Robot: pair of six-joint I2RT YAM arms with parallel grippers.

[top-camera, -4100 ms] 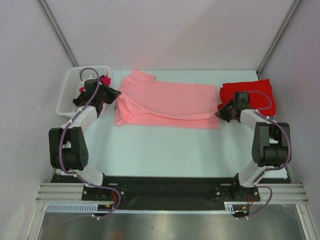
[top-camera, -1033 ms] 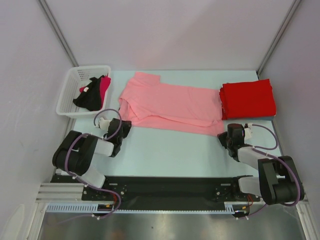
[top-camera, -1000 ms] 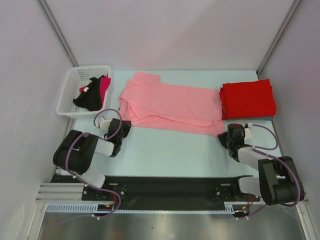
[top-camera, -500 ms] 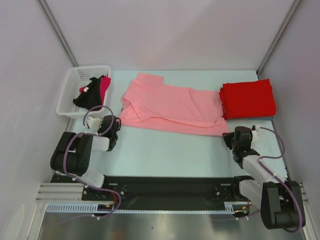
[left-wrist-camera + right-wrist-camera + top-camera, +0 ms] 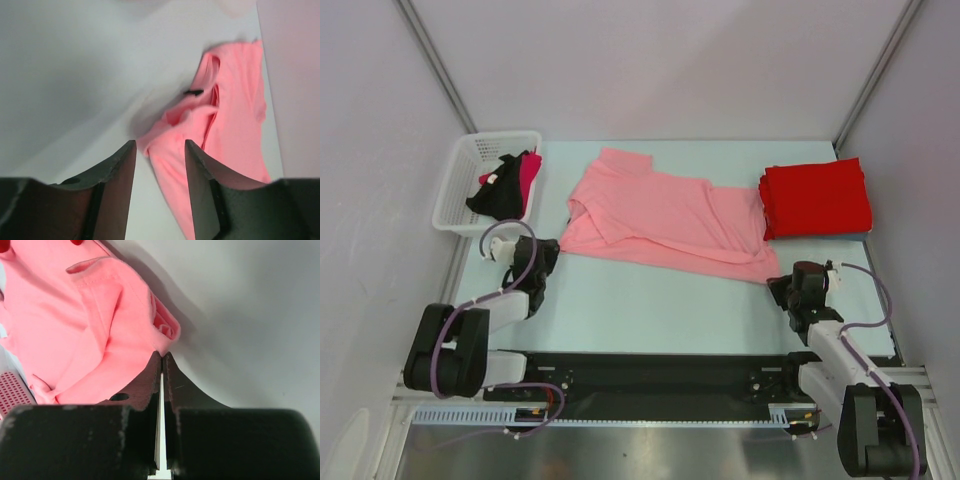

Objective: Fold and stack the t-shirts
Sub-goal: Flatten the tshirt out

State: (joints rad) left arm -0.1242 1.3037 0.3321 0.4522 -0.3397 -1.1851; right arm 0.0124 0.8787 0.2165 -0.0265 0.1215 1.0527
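Observation:
The shirt's loose near corner [image 5: 566, 246] [image 5: 147, 144] sits under my left gripper, to its right in the top view, so my open fingers will go down that way around it.
The salmon pink t-shirt [image 5: 660, 215] lies spread and partly folded across the middle of the table. My right gripper [image 5: 779, 287] is shut on its near right corner, and the right wrist view shows the cloth [image 5: 100, 315] pinched at the tips of the right gripper [image 5: 162, 355]. My left gripper [image 5: 548, 253] is open at the shirt's near left corner. In the left wrist view the pink edge [image 5: 170, 150] lies between the spread fingers of the left gripper [image 5: 160, 146]. Folded bright red t-shirts [image 5: 817, 198] are stacked at the back right.
A white lattice basket [image 5: 450, 190] at the back left holds dark and red-pink garments [image 5: 505, 185]. Both arms lie low near the table's front edge. Grey walls close in the table on three sides.
Both grippers have drawn back toward the near edge. The right one has dragged the pink shirt's right corner with it. The left arm has dropped low at the shirt's left corner.

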